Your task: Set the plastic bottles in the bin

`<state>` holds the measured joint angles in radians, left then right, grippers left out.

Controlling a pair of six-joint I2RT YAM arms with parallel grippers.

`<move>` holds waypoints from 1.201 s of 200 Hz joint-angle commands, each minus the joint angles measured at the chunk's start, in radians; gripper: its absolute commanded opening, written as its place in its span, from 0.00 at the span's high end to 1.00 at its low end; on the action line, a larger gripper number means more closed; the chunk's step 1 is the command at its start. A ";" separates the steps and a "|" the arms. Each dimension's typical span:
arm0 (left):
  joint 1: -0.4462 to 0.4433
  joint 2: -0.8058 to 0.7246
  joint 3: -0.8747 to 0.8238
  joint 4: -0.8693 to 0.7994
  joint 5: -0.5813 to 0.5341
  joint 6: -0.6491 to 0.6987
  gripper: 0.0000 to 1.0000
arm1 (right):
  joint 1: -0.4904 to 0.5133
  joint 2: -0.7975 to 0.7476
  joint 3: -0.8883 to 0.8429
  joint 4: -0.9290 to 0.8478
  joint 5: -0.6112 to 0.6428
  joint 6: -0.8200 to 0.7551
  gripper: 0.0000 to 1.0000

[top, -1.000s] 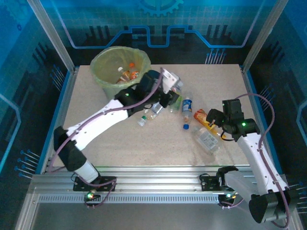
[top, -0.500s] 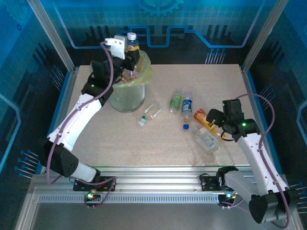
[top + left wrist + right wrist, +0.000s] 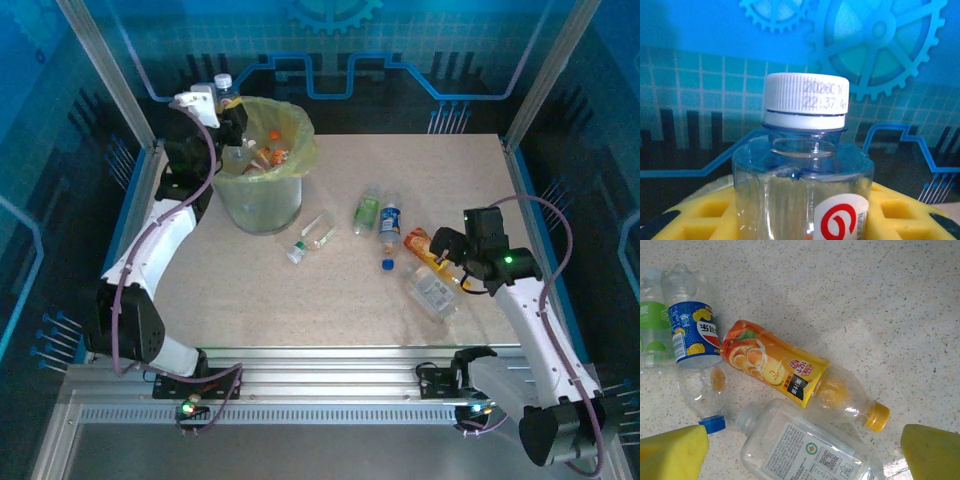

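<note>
I will lower the bottle in my left gripper into the bin's opening [image 3: 254, 130] below next and release it, because my gripper still holds it above the bin's rim.
My left gripper [image 3: 222, 103] is raised at the far-left rim of the bin [image 3: 262, 205] and is shut on an upright clear plastic bottle [image 3: 802, 165] with a white cap [image 3: 224, 82] and a red swirl label. Its yellow pads [image 3: 695, 220] flank the bottle. The bin holds several bottles [image 3: 270, 150]. My right gripper [image 3: 805, 455] hangs open, its yellow fingertips [image 3: 675, 452] either side of a clear square bottle [image 3: 800, 450], low over the table. An orange-label bottle [image 3: 775, 367] lies just beyond it.
More bottles lie mid-table: a blue-label one [image 3: 389, 222], a green-label one [image 3: 366, 210] and a small clear one [image 3: 315, 233]. The enclosure's posts and blue walls close in the table [image 3: 300, 300] on three sides.
My left arm has swung from the middle of the table to the bin, carrying the clear bottle up, then left along the rim. The right arm has not moved.
</note>
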<state>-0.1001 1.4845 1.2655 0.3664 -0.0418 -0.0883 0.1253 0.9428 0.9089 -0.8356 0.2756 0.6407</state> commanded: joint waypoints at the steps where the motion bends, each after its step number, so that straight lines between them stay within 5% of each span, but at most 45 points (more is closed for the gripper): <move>1: 0.014 0.008 -0.050 0.100 0.037 -0.001 0.64 | 0.007 0.003 0.019 0.010 -0.016 0.016 0.00; 63: 0.017 -0.011 -0.156 0.112 -0.023 0.134 0.63 | 0.008 -0.004 0.013 0.009 -0.011 0.019 0.00; 125: 0.020 -0.039 -0.258 0.149 -0.047 0.127 0.56 | 0.008 0.005 0.007 0.016 -0.018 0.022 0.00; 177: 0.020 -0.080 -0.282 0.148 -0.018 0.080 0.29 | 0.008 0.001 0.003 0.016 -0.015 0.019 0.00; 240: 0.020 -0.093 -0.123 0.042 0.003 0.028 0.17 | 0.008 0.007 -0.010 0.033 -0.026 0.022 0.00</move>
<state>-0.0887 1.4204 1.0515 0.4477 -0.0547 -0.0265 0.1253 0.9428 0.9089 -0.8215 0.2619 0.6483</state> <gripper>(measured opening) 0.823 0.997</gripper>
